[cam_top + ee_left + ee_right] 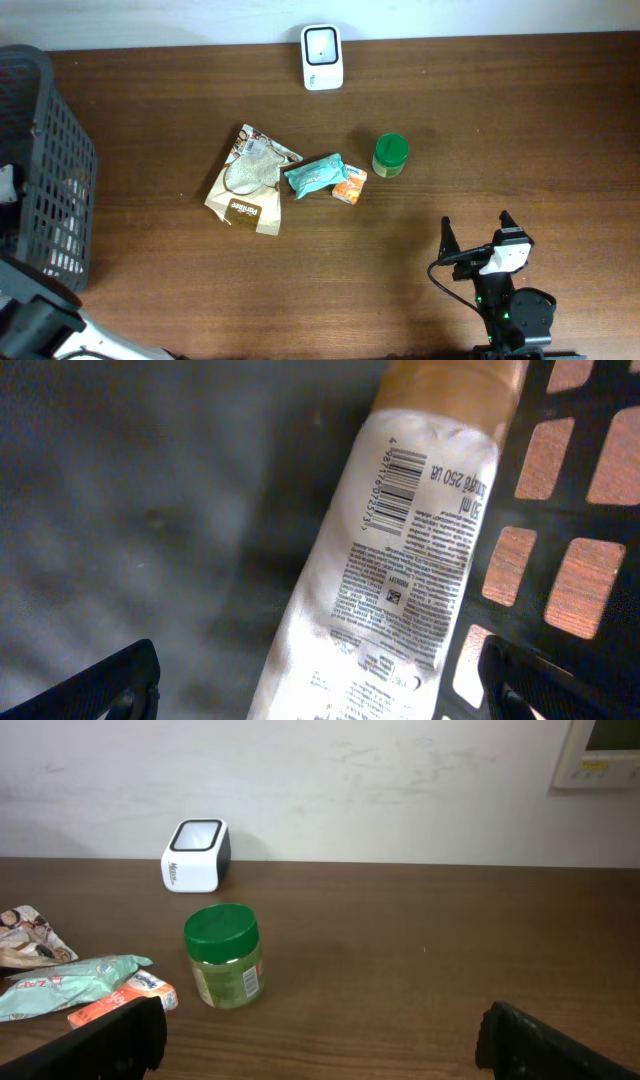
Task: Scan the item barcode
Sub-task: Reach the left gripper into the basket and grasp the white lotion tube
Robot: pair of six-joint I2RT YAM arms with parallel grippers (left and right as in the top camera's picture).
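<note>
My left gripper will go down next over the tube's printed body [362, 645], away from the tan cap, and close there, because that leaves the barcode uncovered.
A white tube [400, 560] with a tan cap and a printed barcode [395, 485] lies inside the black basket [45, 170], against its mesh wall [590, 470]. My left gripper [325, 685] hangs open just above the tube, a finger standing clear on each side of it. The white barcode scanner [322, 43] stands at the table's far edge. My right gripper [478, 235] is open and empty at the front right, facing a green-lidded jar [224, 958] and the scanner [195, 855].
In the middle of the table lie a beige bag [250, 180], a teal packet [315, 175], a small orange box [350, 185] and the jar [390, 155]. The basket stands tall along the left edge. The left arm's base [40, 320] is at the front left.
</note>
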